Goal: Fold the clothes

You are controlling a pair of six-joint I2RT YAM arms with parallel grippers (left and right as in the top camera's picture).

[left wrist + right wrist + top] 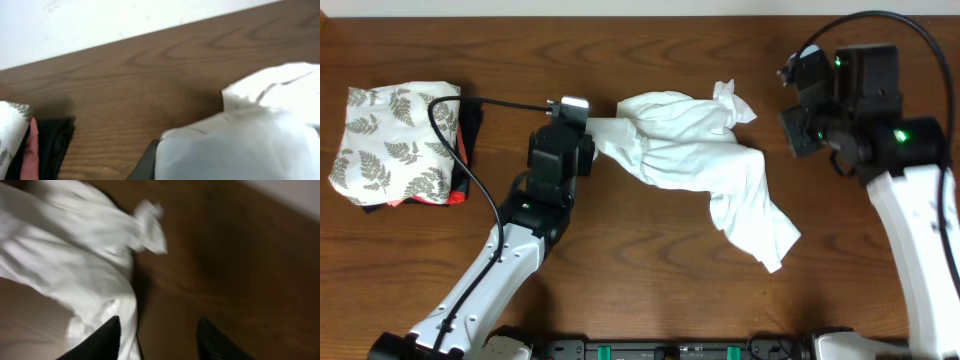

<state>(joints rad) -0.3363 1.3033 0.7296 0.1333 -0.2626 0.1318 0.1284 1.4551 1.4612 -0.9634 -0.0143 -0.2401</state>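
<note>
A fold sticks out at the shirt's near edge at the bend (718,207) (76,328). My right gripper needs to move down, back and to the left in the overhead view onto that edge.
The white T-shirt (695,160) lies crumpled in a long bunch across the middle of the table, running from upper left to lower right. My left gripper (592,128) is shut on the shirt's left end; in the left wrist view the white cloth (240,145) fills the lower right and hides the fingers. My right gripper (792,110) is open and empty, raised to the right of the shirt. In the right wrist view (159,330) its fingers are spread beside the shirt (75,255). The green-and-black print is hidden.
A folded white cloth with grey fern leaves (395,140) lies on black and red folded garments (468,150) at the table's left; they show at the left edge of the left wrist view (35,150). A black cable (470,105) runs across them.
</note>
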